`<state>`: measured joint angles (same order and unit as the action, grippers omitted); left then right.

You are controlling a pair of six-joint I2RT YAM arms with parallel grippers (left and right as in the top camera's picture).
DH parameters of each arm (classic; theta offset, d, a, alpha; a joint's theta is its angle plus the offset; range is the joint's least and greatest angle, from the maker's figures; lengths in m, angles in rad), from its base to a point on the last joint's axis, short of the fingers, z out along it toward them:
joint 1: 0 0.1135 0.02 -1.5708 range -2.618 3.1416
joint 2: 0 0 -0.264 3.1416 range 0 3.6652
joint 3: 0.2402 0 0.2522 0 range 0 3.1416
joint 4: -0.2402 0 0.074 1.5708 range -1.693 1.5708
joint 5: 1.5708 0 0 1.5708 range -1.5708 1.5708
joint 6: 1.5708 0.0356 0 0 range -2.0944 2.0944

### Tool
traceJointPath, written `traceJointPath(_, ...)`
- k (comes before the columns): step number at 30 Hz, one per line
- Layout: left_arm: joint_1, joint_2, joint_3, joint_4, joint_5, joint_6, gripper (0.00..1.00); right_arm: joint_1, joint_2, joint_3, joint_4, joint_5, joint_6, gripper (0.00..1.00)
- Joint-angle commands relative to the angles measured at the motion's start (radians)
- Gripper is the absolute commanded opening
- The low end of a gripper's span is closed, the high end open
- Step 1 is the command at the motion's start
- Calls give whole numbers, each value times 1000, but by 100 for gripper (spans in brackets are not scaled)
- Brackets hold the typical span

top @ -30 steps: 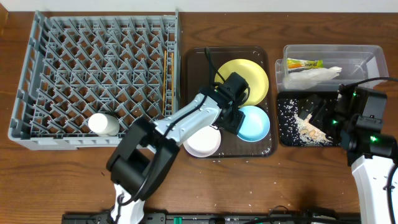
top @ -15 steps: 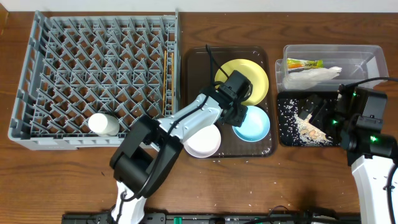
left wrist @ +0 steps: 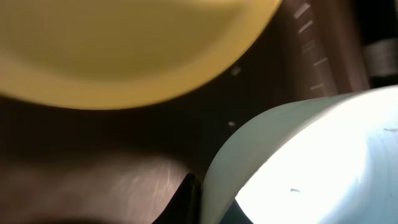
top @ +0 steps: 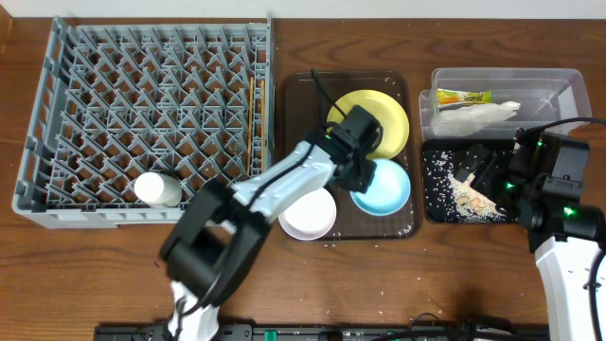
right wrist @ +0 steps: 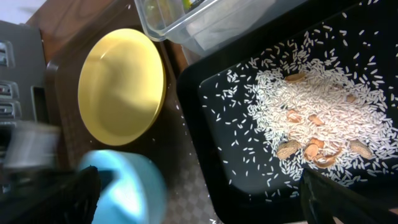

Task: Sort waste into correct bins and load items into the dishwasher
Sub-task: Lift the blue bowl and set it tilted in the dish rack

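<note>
My left gripper should next rise toward the dish rack (top: 95, 95), tilt the light blue bowl, lower it among the rack's wires beside the chopsticks and release it, as those pegs are empty.
My left gripper (top: 359, 178) is shut on the left rim of the light blue bowl (top: 387, 188), which sits on the brown serving tray (top: 298, 95). In the left wrist view the bowl's rim (left wrist: 214, 186) is pinched by a dark finger (left wrist: 186, 200). Just behind lies the yellow plate (top: 390, 118), and the white bowl (top: 308, 219) is in front left. My right gripper (top: 488, 169) hangs open over the black tray (top: 431, 214) of rice scraps (right wrist: 311, 112). The grey dish rack (top: 95, 95) holds a white cup (top: 156, 189) and chopsticks (top: 254, 123).
The clear tub (top: 561, 80) at the back right holds a crumpled napkin (top: 478, 116) and a green-and-yellow wrapper (top: 464, 96). Loose rice grains dot the brown tray near its front edge. The rack fills the left side.
My left gripper has shut on the blue bowl's rim; the arm shifted only slightly. The right arm has not moved.
</note>
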<state>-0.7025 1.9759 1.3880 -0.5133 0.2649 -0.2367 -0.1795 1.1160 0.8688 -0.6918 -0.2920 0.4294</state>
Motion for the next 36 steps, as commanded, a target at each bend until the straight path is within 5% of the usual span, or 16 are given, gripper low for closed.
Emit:
traceJointPath(1, 49, -190, 47, -33, -136, 16, 7, -3, -10, 14, -1, -4, 4, 99)
traceJointPath(8, 150, -393, 47, -183, -618, 153, 8, -3, -10, 14, -1, -4, 4, 99)
traceJointPath(16, 285, -404, 25, -245, -1181, 339, 7, -3, -10, 14, -1, -4, 4, 99)
traceJointPath(27, 457, -325, 5, -185, -1266, 337, 8, -3, -10, 14, -1, -4, 4, 99)
traceJointPath(36, 470, -150, 5, -125, -1369, 329, 7, -3, -10, 14, -1, -4, 4, 99)
